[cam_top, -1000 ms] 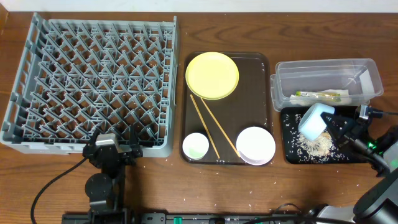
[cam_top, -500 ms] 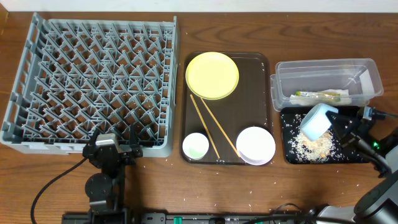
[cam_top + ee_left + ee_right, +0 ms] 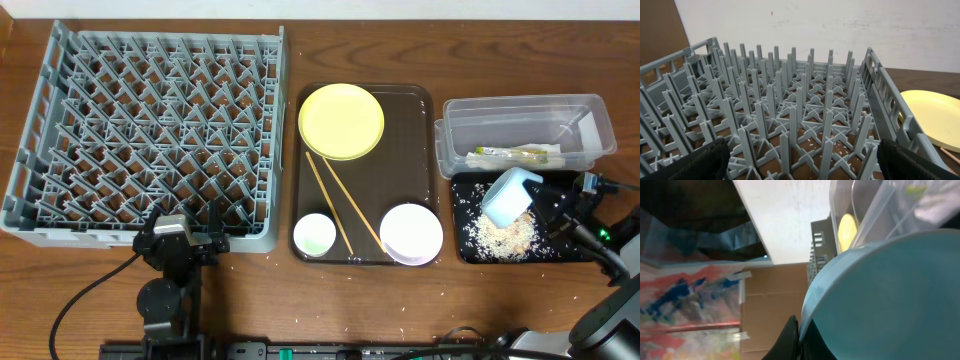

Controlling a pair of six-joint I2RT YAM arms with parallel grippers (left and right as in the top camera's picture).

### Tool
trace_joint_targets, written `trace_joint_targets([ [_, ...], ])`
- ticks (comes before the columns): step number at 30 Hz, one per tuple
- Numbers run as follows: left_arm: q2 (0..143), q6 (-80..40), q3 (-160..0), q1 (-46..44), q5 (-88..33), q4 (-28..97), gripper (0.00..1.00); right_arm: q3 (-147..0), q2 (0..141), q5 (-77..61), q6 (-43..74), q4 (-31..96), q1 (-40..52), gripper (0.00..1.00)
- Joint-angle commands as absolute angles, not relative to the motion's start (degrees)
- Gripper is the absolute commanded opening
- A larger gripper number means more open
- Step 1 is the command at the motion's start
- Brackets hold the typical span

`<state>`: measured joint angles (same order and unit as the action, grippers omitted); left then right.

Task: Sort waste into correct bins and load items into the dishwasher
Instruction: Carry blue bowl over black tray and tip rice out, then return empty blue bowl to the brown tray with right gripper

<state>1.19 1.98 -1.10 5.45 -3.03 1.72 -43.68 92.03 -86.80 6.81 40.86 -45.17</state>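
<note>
Left of my right gripper in the overhead view lies the brown tray's bare spot beside the plate, so I should lift across, level the bowl, lower and release.
My right gripper (image 3: 540, 196) is shut on the rim of the light blue bowl (image 3: 506, 194), held tipped over the black tray (image 3: 466, 245), where a pile of rice scraps (image 3: 503, 233) lies. In the right wrist view the bowl (image 3: 890, 295) fills the lower right of the frame, its rim pinched between the fingers (image 3: 799, 339). The clear tub (image 3: 525, 133) holds a white wrapper (image 3: 592, 130) and a green-and-yellow packet (image 3: 512, 153). The yellow plate (image 3: 341, 121), chopsticks (image 3: 340, 207), white bowl (image 3: 411, 233) and small white cup (image 3: 314, 234) lie on the brown tray. My left gripper (image 3: 799, 162) is open by the grey rack (image 3: 150, 135).
The dark brown serving tray (image 3: 420, 105) sits between the rack and the bins. Loose rice grains are scattered on the table in front of the trays. The rack's pegs (image 3: 790, 110) stand directly ahead of my left gripper.
The blue bowl has barely moved over the black tray with my right gripper. The left arm has not moved.
</note>
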Motion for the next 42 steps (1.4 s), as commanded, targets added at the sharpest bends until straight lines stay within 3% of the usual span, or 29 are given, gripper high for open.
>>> trace_joint_targets([
  [1,1.0,2.8,-0.2,5.2,-2.9,3.8,0.94,-43.7,92.2,-88.1,6.0,38.6,-46.2,0.01],
  [16,1.0,2.8,-0.2,5.2,-2.9,3.8,0.94,-43.7,90.8,-84.1,0.9,43.8,-44.0,0.01],
  [24,1.0,2.8,-0.2,5.2,-2.9,3.8,0.94,-46.2,77.9,-71.2,0.7,49.3,-37.1,0.01],
  [33,1.0,2.8,-0.2,5.2,-2.9,3.8,0.94,-62.0,64.5,-39.8,10.3,51.2,-13.2,0.01],
  [42,1.0,2.8,-0.2,5.2,-2.9,3.8,0.94,-74.2,72.6,-9.1,14.1,49.4,18.5,0.01],
])
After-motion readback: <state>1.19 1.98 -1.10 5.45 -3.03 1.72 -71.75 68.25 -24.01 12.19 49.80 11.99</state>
